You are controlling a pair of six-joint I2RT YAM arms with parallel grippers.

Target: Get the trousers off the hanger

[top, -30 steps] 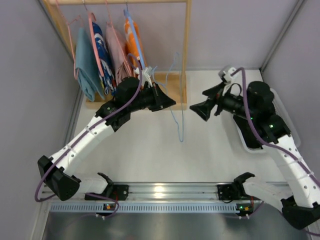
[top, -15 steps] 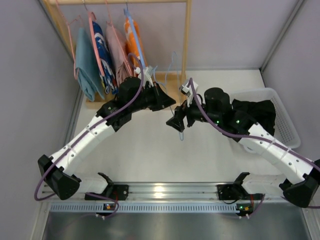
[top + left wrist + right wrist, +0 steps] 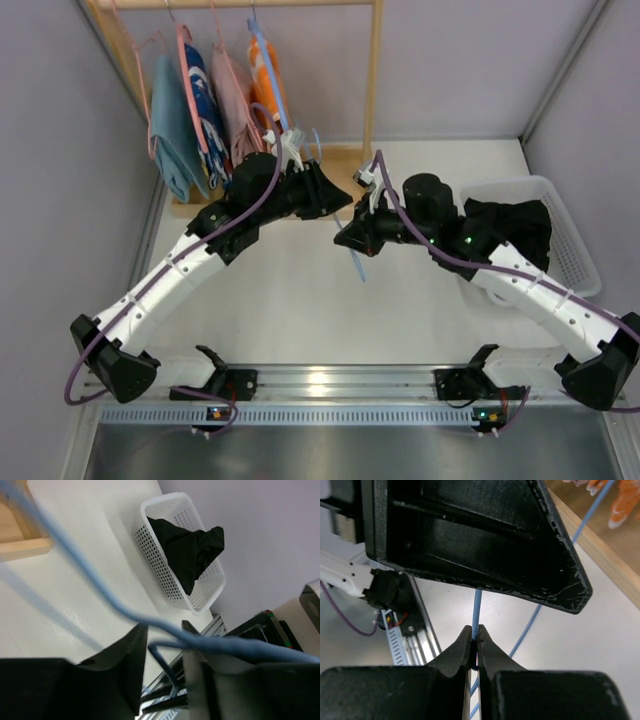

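Observation:
My right gripper next carries the light-blue hanger [image 3: 355, 262] outward to the empty part of the rack bar [image 3: 352, 3] beside the rack's post. It releases the hanger there, since the hanger hangs bare.
A bare light-blue hanger [image 3: 355, 262] hangs over the table between my two grippers. My right gripper [image 3: 345, 238] is shut on its wire [image 3: 477, 607], jaws pinched together around it [image 3: 474, 640]. My left gripper [image 3: 340, 200] stands just above, its jaws a little apart, with the hanger wire [image 3: 100, 587] running through the gap [image 3: 162, 640] and over one finger. The black trousers [image 3: 510, 225] lie crumpled in the white basket [image 3: 575, 260], also seen from the left wrist [image 3: 192, 550]. The orange patterned trousers [image 3: 268, 85] hang on the rack.
A wooden rack [image 3: 372, 90] stands at the back left with several garments on hangers, its base board [image 3: 22, 545] close under my left gripper. The left gripper's black finger [image 3: 470, 540] fills the top of the right wrist view. Grey walls close both sides.
My right arm swung left from the basket to the hanger and shut on its wire. My left gripper's jaws have parted slightly around the hanger.

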